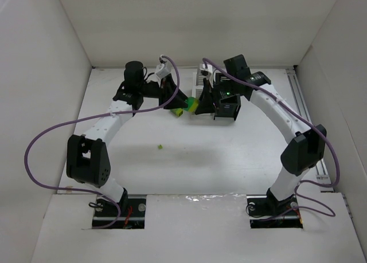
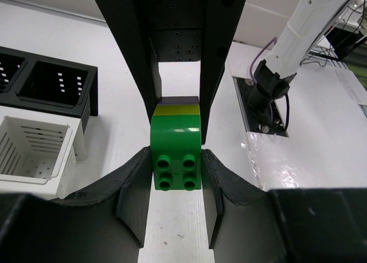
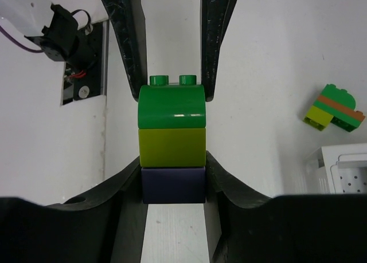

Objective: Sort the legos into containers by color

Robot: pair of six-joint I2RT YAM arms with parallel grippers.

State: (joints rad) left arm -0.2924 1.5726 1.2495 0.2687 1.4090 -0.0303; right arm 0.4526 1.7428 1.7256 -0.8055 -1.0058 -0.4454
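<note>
My right gripper is yet to pull away from my left gripper, and it should do so before it tilts downward over the near part of the black bin.
A short lego stack (image 1: 190,105) of a green (image 3: 172,105), a yellow-green (image 3: 172,147) and a dark lavender brick (image 3: 173,184) hangs above the table between both grippers. My left gripper (image 2: 175,171) is shut on the green brick (image 2: 175,154) at one end. My right gripper (image 3: 173,185) is shut on the lavender brick at the other end. The containers (image 1: 226,110) stand just right of the stack, partly hidden under the right arm. A black bin (image 2: 54,82) and a white bin (image 2: 34,148) show in the left wrist view.
A second stack of green, orange-brown and yellow-green bricks (image 3: 334,108) lies on the table beside a white bin (image 3: 344,171). A small green piece (image 1: 160,146) lies alone on the table nearer the arm bases. White walls enclose the table.
</note>
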